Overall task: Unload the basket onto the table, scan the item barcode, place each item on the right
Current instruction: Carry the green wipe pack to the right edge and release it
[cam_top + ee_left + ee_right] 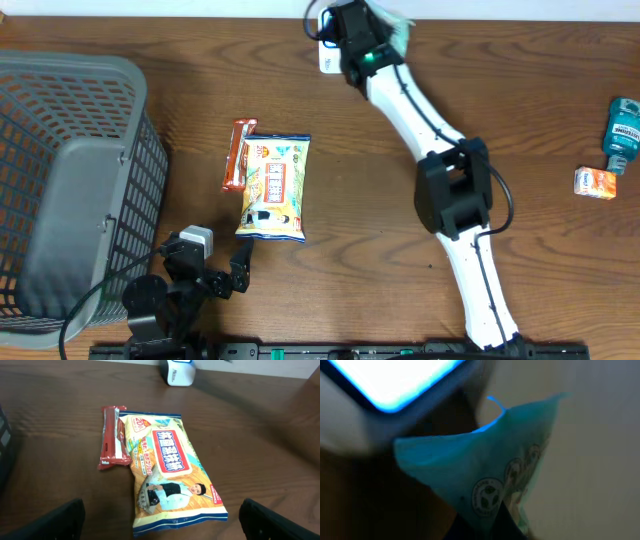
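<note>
My right gripper swings off the scanner to the right in the overhead view next, toward empty table beside the blue mouthwash bottle.
My right gripper (388, 32) is at the far edge of the table, shut on a teal and white packet (402, 30). It holds the packet just beside the white barcode scanner (328, 56). In the right wrist view the packet (485, 460) fills the middle, its corner pointing up, and the scanner's lit window (395, 380) glows at upper left. The dark fingers (485, 527) pinch the packet's lower edge. My left gripper (212, 262) rests open at the near edge, empty. Its fingers (60, 520) stand wide just off the snack bag's near left corner.
A yellow snack bag (275, 185) lies flat with a red bar (238, 155) against its left side. A grey basket (70, 180) stands at the left. A blue mouthwash bottle (620, 135) and a small orange box (595, 183) lie at the right edge.
</note>
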